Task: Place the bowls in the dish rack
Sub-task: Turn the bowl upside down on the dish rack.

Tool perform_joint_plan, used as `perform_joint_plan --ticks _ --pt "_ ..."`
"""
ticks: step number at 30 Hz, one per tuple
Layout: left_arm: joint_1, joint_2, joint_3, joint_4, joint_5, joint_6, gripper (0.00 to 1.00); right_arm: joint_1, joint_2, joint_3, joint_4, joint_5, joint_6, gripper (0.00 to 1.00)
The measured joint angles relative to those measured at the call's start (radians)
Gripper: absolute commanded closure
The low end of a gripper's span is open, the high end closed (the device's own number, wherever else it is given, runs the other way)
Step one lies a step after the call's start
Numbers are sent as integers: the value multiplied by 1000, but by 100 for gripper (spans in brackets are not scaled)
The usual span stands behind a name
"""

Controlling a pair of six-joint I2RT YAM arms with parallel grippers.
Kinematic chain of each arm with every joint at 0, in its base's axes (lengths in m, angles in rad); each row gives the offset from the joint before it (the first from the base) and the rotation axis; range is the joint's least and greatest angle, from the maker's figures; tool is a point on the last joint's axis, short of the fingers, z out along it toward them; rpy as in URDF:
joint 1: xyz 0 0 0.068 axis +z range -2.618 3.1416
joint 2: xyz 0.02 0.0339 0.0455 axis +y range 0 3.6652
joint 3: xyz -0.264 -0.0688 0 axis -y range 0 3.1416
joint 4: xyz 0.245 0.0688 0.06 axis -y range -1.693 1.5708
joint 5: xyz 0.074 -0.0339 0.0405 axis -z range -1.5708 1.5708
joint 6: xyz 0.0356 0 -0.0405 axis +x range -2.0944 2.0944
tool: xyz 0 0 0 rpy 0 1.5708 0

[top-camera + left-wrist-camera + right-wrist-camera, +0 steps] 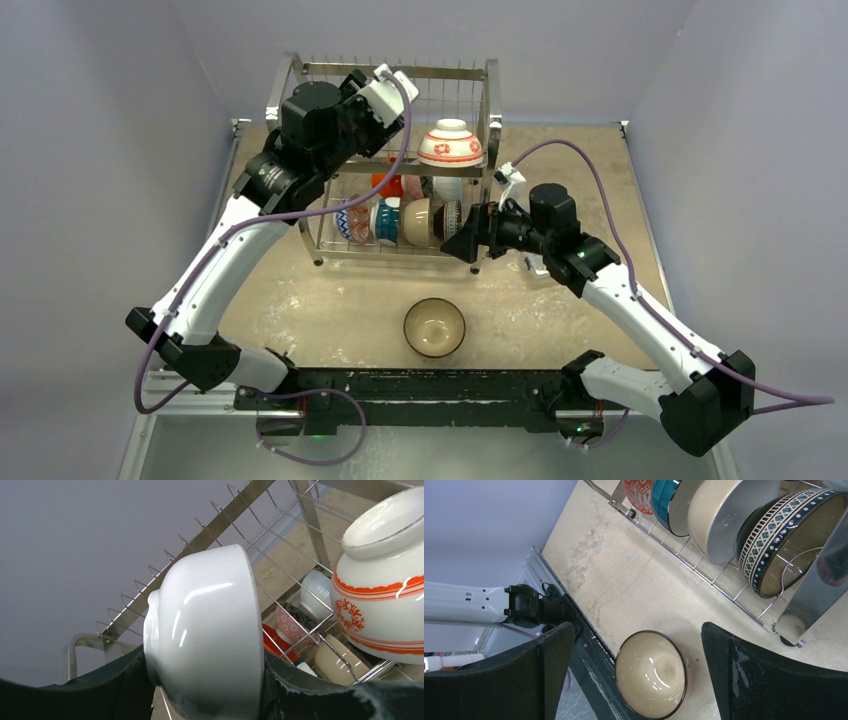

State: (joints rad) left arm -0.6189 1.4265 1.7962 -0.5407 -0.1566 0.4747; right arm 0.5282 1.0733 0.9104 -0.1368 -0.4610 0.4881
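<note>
The left gripper should move back a little, turn the plain bowl's rim down, lower and let go, because empty rack wires are below the bowl and back from it beside the upside-down banded bowl.
My left gripper (205,692) is shut on a plain white bowl (205,635), held on edge over the top tier of the dish rack (215,525). In the top view this gripper (383,98) is at the rack's upper left. Beside it, a white bowl with orange-red bands (450,143) rests upside down on the top tier. Several bowls stand on edge in the lower tier (724,587), among them a tan one (719,515) and a blue-patterned one (786,535). A tan bowl with a dark rim (651,674) sits upright on the table. My right gripper (639,675) hangs open above it.
In the top view the right gripper (468,238) is close to the rack's front right leg (476,262). The tan bowl (434,327) lies between the rack (300,70) and the black base rail (420,385). Walls close in behind and on both sides.
</note>
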Motion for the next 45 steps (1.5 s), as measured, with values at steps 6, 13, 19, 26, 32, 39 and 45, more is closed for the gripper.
perform_joint_plan --ticks 6,13,19,26,32,39,45 --pt "-18 -1 -40 2 -45 116 100 0 0 0 0 0 -3 1" --pt "-46 -16 -81 6 -41 236 100 0 -1 0 0 0 -7 1" --pt "-50 -56 -109 16 -25 306 100 0 -1 0 0 0 -8 1" --pt "-53 -84 -139 51 -5 408 100 0 0 0 0 0 -10 1" --pt "-56 -97 -143 55 4 481 100 0 1 0 0 0 -10 1" --pt "-56 -112 -152 36 -11 566 100 0 7 0 0 0 -11 1" --pt "-56 -118 -165 5 0 588 100 0 20 0 2 -1 -11 1"
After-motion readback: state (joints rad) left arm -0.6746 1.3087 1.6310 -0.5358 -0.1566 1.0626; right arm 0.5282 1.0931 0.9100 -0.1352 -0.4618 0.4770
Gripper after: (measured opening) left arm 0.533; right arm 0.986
